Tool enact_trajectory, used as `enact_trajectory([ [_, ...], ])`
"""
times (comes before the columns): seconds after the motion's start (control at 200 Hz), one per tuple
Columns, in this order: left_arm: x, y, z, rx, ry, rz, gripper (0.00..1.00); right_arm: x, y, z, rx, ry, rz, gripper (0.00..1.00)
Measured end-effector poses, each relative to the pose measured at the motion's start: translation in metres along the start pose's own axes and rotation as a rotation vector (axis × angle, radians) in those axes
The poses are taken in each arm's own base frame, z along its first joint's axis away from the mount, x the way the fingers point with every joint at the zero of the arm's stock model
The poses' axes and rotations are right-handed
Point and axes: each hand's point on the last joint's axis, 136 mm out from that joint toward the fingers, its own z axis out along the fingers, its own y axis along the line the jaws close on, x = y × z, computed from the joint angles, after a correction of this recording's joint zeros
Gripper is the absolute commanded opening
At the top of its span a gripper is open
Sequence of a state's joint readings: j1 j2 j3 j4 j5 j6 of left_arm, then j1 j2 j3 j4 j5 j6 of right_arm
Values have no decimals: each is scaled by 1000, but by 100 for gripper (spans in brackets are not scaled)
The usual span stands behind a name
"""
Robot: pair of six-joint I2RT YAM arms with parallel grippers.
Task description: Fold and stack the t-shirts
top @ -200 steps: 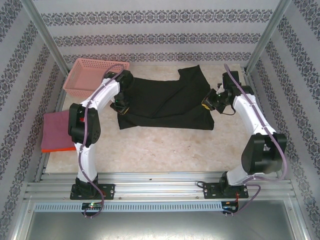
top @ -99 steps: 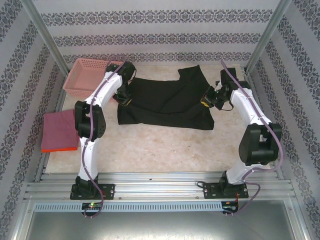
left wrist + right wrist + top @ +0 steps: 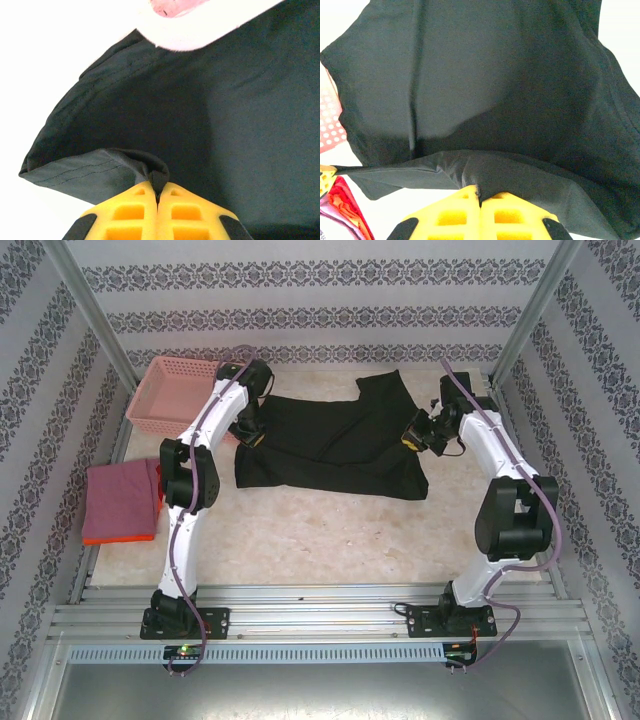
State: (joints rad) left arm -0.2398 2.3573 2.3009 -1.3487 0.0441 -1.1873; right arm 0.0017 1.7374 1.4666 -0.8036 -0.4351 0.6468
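Flat cloth lies just beyond, so my right gripper should carry the clamped fold outward over the black shirt's body.
A large black t-shirt [image 3: 330,445] lies spread on the table's far half. My left gripper [image 3: 250,435] is shut on a pinch of its left edge, and the fold of cloth runs up between the yellow fingers [image 3: 135,210] of this gripper [image 3: 159,187]. My right gripper [image 3: 412,438] is shut on the shirt's right edge; a ridge of the black shirt [image 3: 495,85] is clamped in that gripper [image 3: 480,192]. At the left edge of the table a folded dusty-pink shirt [image 3: 118,498] rests on an orange one [image 3: 125,538].
A pink lattice basket [image 3: 178,392] stands at the back left, close to my left wrist. Metal posts and patterned walls enclose the table. Bare tabletop [image 3: 320,540] stretches between the black shirt and the arm bases.
Both grippers have moved a little toward the back wall while still holding the shirt's side edges. The left arm has stretched out straighter.
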Motion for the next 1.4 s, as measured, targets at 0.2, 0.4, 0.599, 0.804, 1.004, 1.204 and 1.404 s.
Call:
enact_trajectory([
  [0.2, -3, -3, 6, -4, 2, 10, 0, -7, 3, 5, 0, -1, -1, 0],
  [0.4, -5, -8, 15, -9, 6, 25, 0, -11, -2, 17, 15, 17, 6, 0],
  [0.599, -5, -10, 21, -13, 14, 27, 0, -16, -5, 26, 24, 18, 10, 0],
  [0.804, -8, -18, 13, 23, 5, 29, 0, -26, -1, 26, 17, -17, -5, 0],
  [1.004, -8, -22, 14, 36, 7, 29, 0, -33, 3, 26, 6, -46, -14, 0],
  [1.204, -9, -24, 27, 33, 21, 31, 15, -40, 0, 31, 16, -66, -17, 10],
  [1.404, -13, -30, 40, 48, 29, 70, 74, -48, 0, 39, 6, -91, -29, 61],
])
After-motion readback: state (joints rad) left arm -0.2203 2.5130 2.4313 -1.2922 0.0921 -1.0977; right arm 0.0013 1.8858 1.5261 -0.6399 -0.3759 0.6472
